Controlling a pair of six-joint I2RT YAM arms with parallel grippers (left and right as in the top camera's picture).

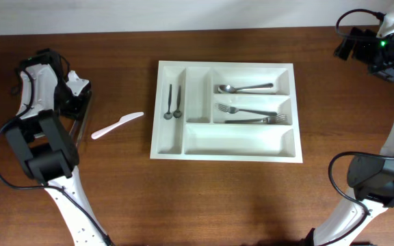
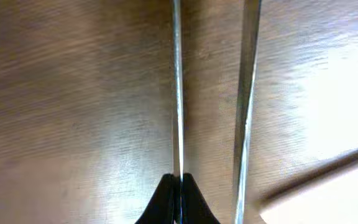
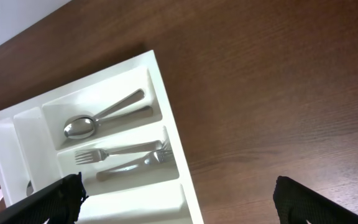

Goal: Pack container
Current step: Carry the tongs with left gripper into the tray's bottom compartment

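Observation:
Next, my left gripper lifts and swings to the right in the overhead view, turning. It then lowers the tongs into the container's near long section (image 1: pixel 241 141), still empty.
The container, a white cutlery tray (image 1: pixel 228 65), lies mid-table. It holds two small spoons (image 1: pixel 173 102) in a narrow left compartment, a spoon (image 1: pixel 245 88) in the top long one and two forks (image 1: pixel 252 114) in the middle one. My left gripper (image 1: pixel 81 102) is at the far left, low over the table. In the left wrist view it (image 2: pixel 179 190) is shut on one thin arm of a pair of metal tongs (image 2: pixel 178 93), held edge-on. The tongs' other arm is just right of it. My right gripper (image 1: pixel 375 49) is open and holds nothing at the far right back, high above the table.
A white plastic knife (image 1: pixel 118 125) lies on the brown wooden table between the left gripper and the tray; its end shows in the left wrist view (image 2: pixel 328 199). The table's back edge meets a white wall (image 3: pixel 11 18).

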